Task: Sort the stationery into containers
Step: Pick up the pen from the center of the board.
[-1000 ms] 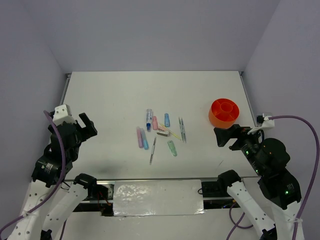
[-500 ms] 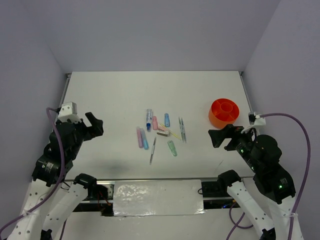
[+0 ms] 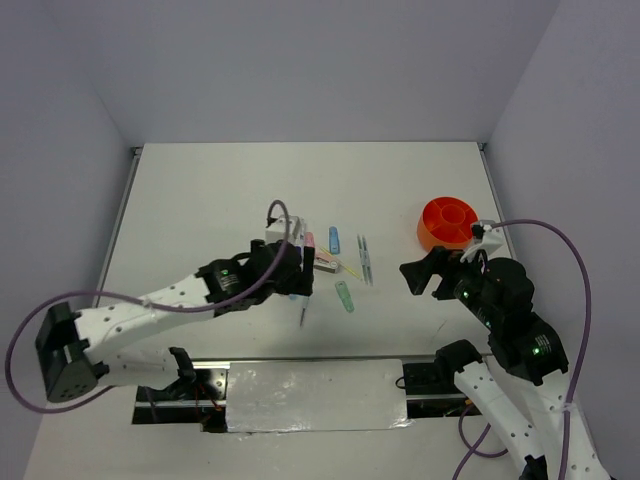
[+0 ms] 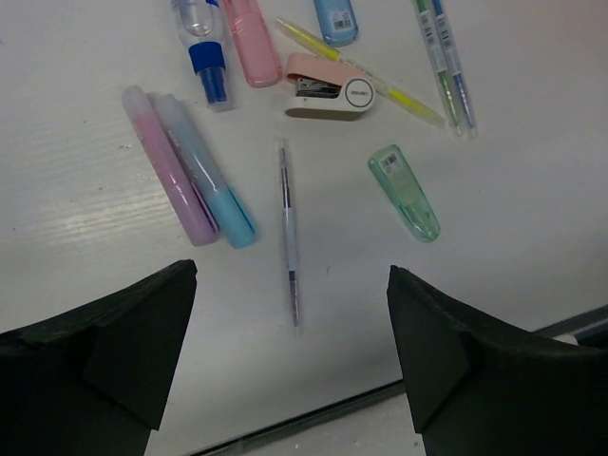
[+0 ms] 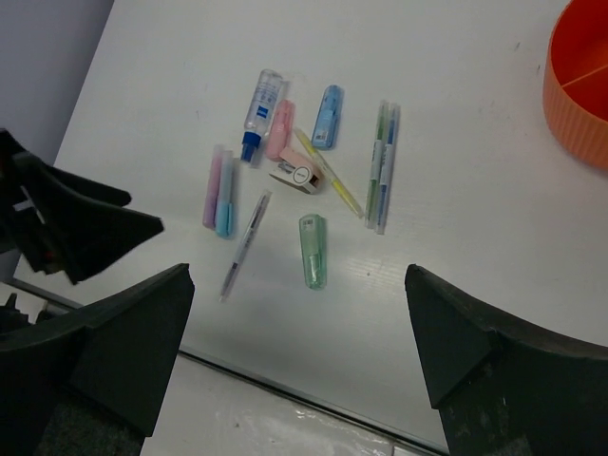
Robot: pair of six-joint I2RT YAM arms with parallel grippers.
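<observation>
My left gripper lowers onto the grey pen's pale middle (image 3: 305,307) (image 4: 291,247) next, fingers open around its body, as bare table on both sides leaves room to close.
The stationery lies in a loose cluster mid-table (image 3: 340,265). In the left wrist view I see a thin grey pen (image 4: 288,237), a pink marker (image 4: 169,166) beside a blue marker (image 4: 204,171), a green marker (image 4: 406,193), a small pink-and-white stapler (image 4: 326,90), a yellow pen (image 4: 361,74) and two thin pens (image 4: 445,62). My left gripper (image 4: 291,268) hangs open above the grey pen's near end, holding nothing. The orange cup (image 3: 448,224) stands at the right. My right gripper (image 3: 425,275) is open and empty, near the cup (image 5: 579,85), facing the green marker (image 5: 313,249).
The table's near edge (image 4: 332,404) runs just below the left gripper. A shiny sheet (image 3: 315,395) lies between the arm bases. Grey walls close in the table at the back and on both sides.
The left arm has swung from the far left of the table to over the stationery cluster. The right gripper has drifted a little to the left. Both stay open.
</observation>
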